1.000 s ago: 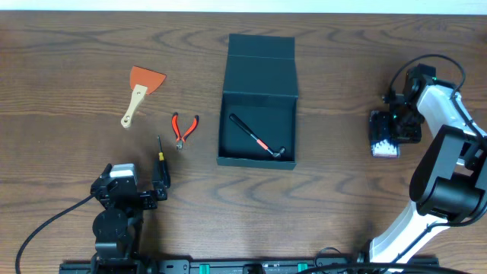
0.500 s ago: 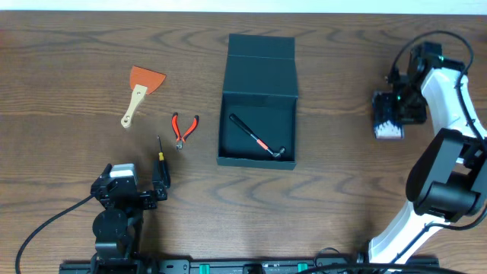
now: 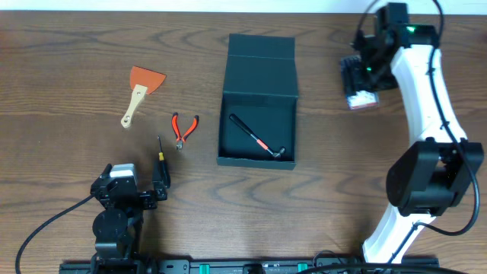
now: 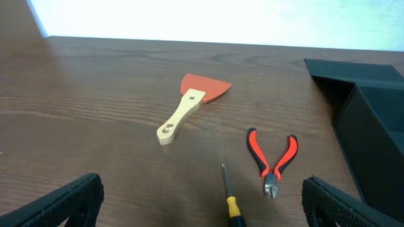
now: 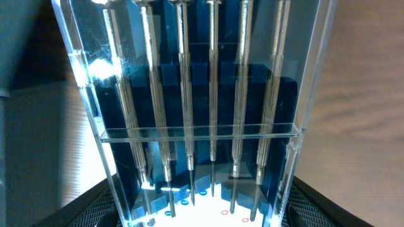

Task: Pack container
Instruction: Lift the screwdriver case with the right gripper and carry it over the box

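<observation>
My right gripper carries over, lowers and releases the case next, as the open-lidded box's inside lies to the gripper's left in the overhead view.
The container is a dark teal-black box with its flap lid open, at the table's middle; a black hammer with a red band lies inside. My right gripper is shut on a small blue clear-fronted bit case and holds it in the air right of the box; the case fills the right wrist view. My left gripper is open and empty at the front left, with a yellow-black screwdriver between its fingers. The box's edge shows in the left wrist view.
Red-handled pliers lie left of the box, also in the left wrist view. An orange scraper with a wooden handle lies farther left, also in the left wrist view.
My right gripper has lifted the bit case from the right side of the table and carried it back and left, towards the box. The left arm has not moved.
</observation>
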